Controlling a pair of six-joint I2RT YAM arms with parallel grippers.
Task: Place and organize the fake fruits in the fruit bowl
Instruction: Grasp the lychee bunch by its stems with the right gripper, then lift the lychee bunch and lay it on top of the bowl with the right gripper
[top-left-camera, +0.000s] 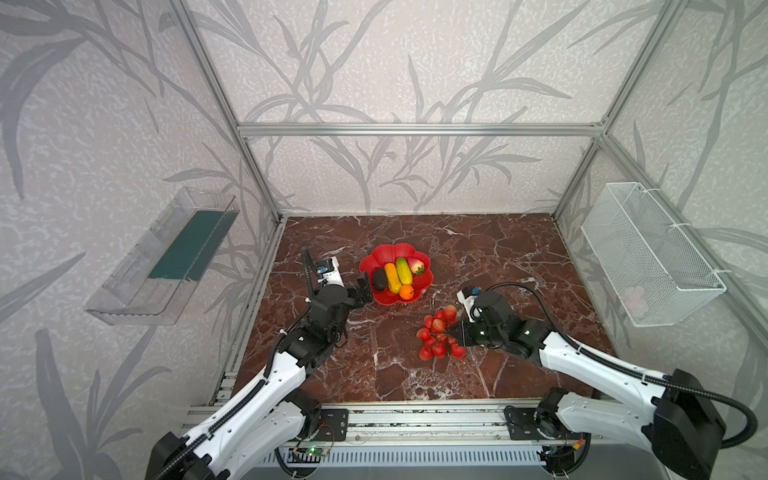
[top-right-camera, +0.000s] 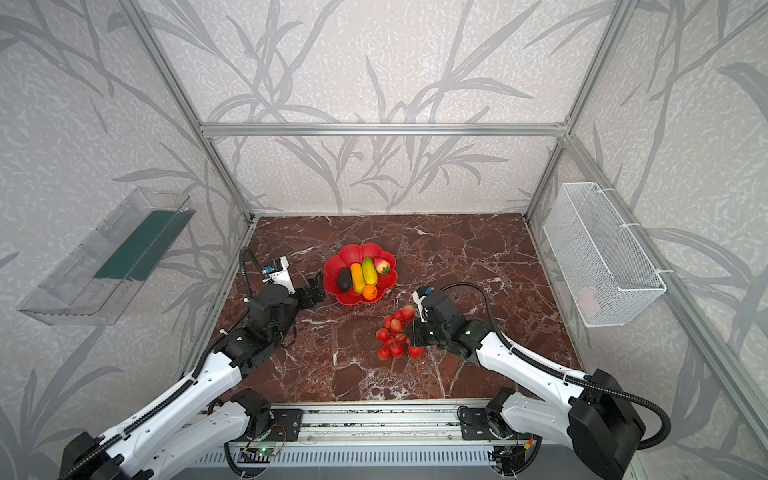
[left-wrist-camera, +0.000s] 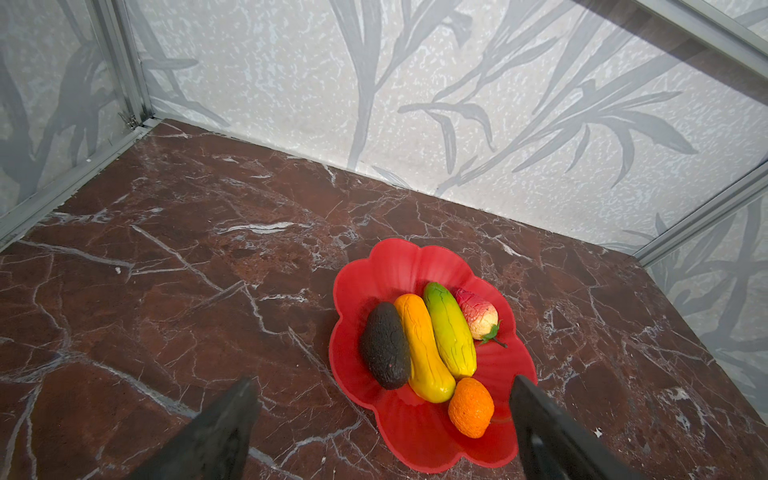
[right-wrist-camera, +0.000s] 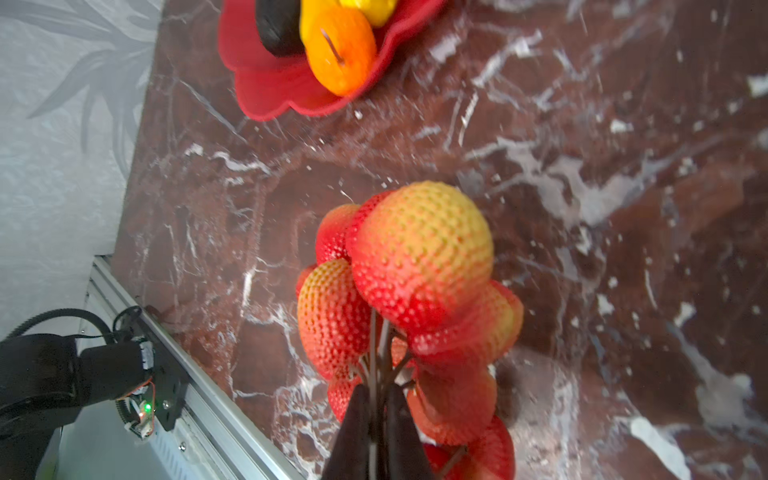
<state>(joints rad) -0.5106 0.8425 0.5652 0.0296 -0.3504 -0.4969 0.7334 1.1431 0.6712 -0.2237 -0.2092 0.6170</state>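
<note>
I will use my right gripper to carry the bunch up, then outward over the mangoes in the bowl and release its thin stems, as the other fruits already lie there.
The red scalloped fruit bowl (top-left-camera: 386, 254) (top-right-camera: 353, 253) sits mid-table. It holds a dark avocado (top-left-camera: 378, 279), an orange-yellow mango (top-left-camera: 392, 277), a yellow-green mango (top-left-camera: 403, 270), a strawberry (top-left-camera: 417, 265) and a tangerine (top-left-camera: 407, 292). The bunch of red balls (top-left-camera: 436, 338) (right-wrist-camera: 419, 257) is on the marble to the bowl's front right. My right gripper (top-left-camera: 454, 332) (right-wrist-camera: 376, 395) is shut on the bunch's thin stems. Whether the bunch is off the table I cannot tell. At the bowl's left rim my left gripper (top-left-camera: 360, 290) (left-wrist-camera: 384, 384) stands open with nothing between its fingers.
A white wire basket (top-left-camera: 652, 253) hangs on the right wall. A clear plastic shelf (top-left-camera: 166, 257) hangs on the left wall. Aluminium frame posts stand at the corners, and a metal rail (top-left-camera: 415, 419) runs along the table's front edge.
</note>
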